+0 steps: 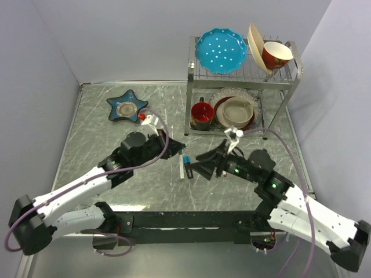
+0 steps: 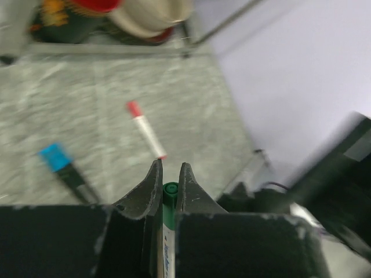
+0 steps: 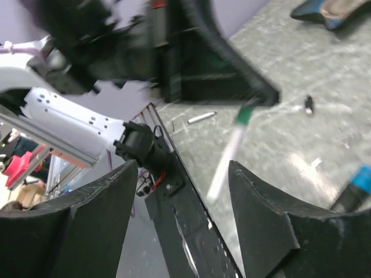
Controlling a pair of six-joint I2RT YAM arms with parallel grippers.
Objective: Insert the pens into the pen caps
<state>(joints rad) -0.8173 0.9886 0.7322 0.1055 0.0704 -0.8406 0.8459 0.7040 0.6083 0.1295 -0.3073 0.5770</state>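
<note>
The bare tabletop (image 1: pixel 182 170) (image 2: pixel 53 184) beside the black marker is below my left gripper, so my left gripper will next lower the white pen onto that clear spot and let go of it.
My left gripper (image 2: pixel 170 168) is shut on a white pen with a green end (image 2: pixel 170 192); the green end pokes out between the fingertips. In the right wrist view that pen (image 3: pixel 227 157) slants down from the left gripper, its white barrel showing in the gap of my open right gripper (image 3: pixel 182 168) with no contact visible. On the table lie a red-tipped white pen (image 2: pixel 145 128), a black marker with a blue end (image 2: pixel 65 169), a thin grey pen (image 3: pixel 201 117) and a small black cap (image 3: pixel 309 104). From above, the left gripper (image 1: pixel 177 146) and right gripper (image 1: pixel 200 164) flank the marker (image 1: pixel 187 160).
A wire dish rack (image 1: pixel 243 75) with plates, bowls and a red mug (image 1: pixel 202 114) stands at the back right. A blue star-shaped dish (image 1: pixel 126 106) sits at the back left. The arms' black base rail (image 1: pixel 185 220) runs along the near edge.
</note>
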